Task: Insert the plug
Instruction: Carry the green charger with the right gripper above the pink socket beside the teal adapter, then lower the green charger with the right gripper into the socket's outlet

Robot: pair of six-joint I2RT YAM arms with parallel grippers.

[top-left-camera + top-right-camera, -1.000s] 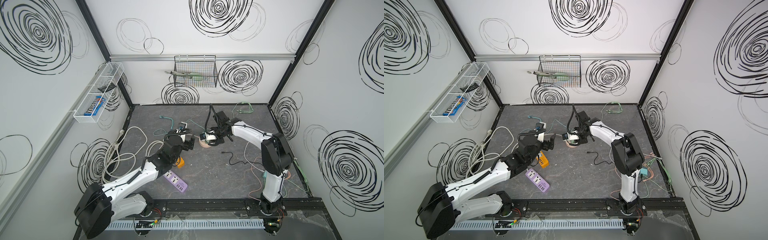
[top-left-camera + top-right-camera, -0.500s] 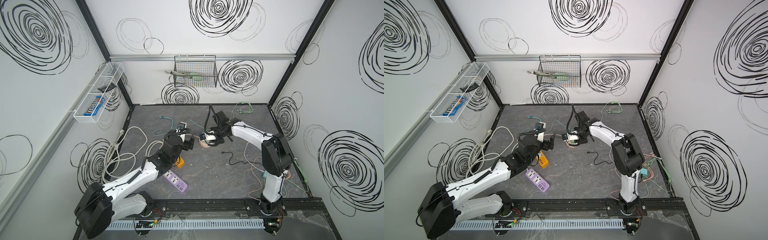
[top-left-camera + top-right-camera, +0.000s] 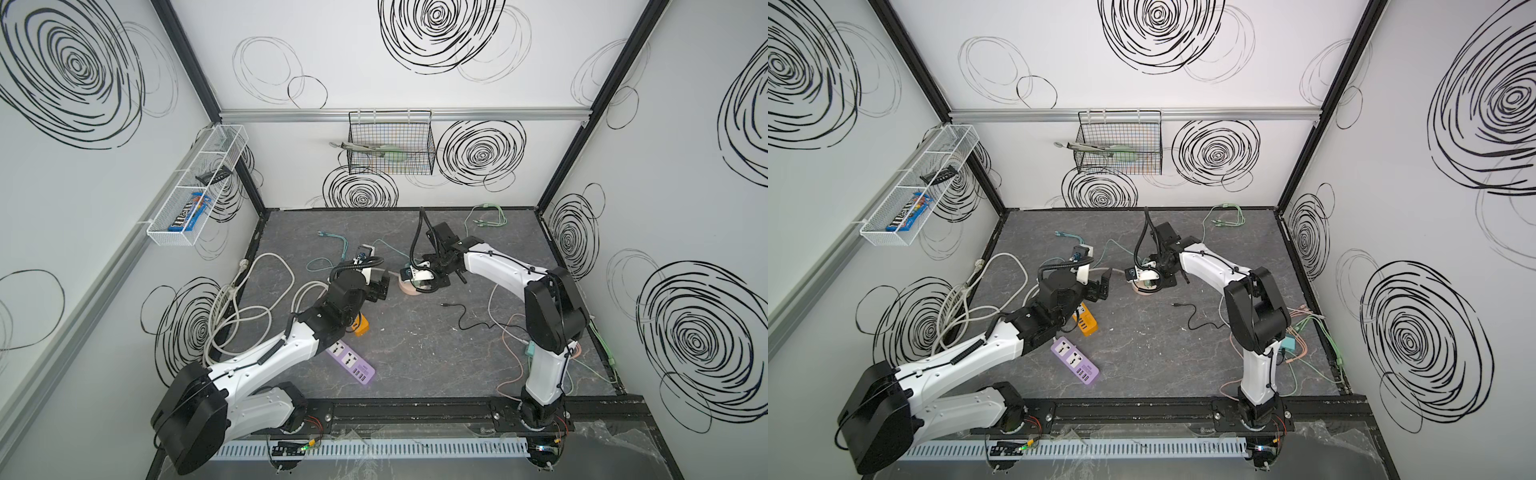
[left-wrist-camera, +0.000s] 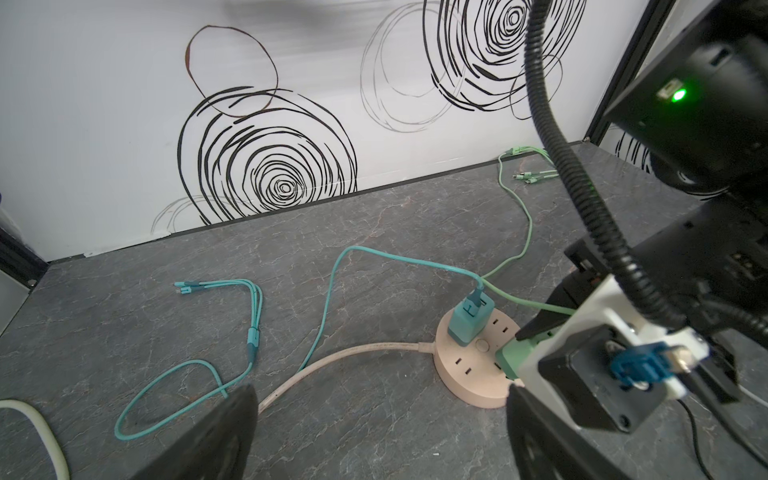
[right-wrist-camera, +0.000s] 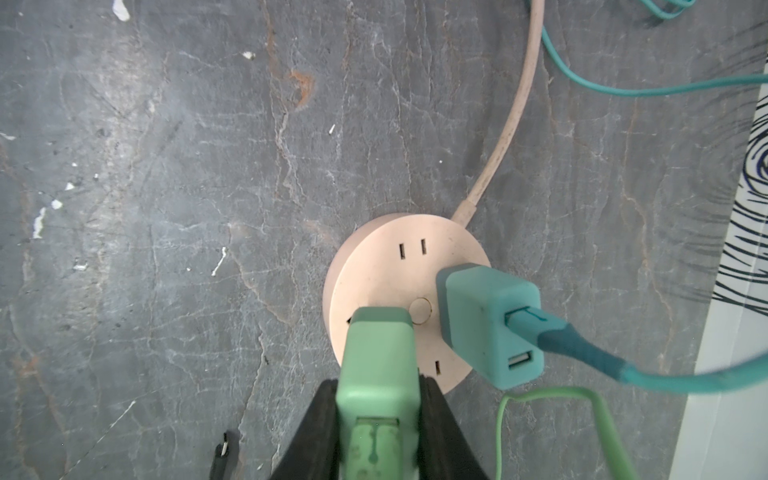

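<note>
The light green plug leans, so next my right gripper tilts upright, presses down onto the hub's covered socket (image 5: 382,312), which lies below it, and releases the plug.
A round pink socket hub (image 5: 374,270) lies on the grey table, also in both top views (image 3: 409,289) (image 3: 1143,289). A teal charger (image 5: 486,324) with its cable is plugged into the hub. My right gripper (image 5: 378,386) is shut on a light green plug (image 5: 378,353), whose front end is still held above the hub's face; its prongs are hidden. In the left wrist view the light green plug (image 4: 513,357) is held above the hub's face (image 4: 465,374) under the right arm. My left gripper (image 4: 374,436) is open and empty, just left of the hub (image 3: 384,286).
A purple power strip (image 3: 353,365) and an orange one (image 3: 359,326) lie under the left arm. White cables (image 3: 249,299) coil at the left wall. A black cable (image 3: 461,316), teal cable (image 3: 336,243) and green cable ends (image 3: 486,218) lie around the hub.
</note>
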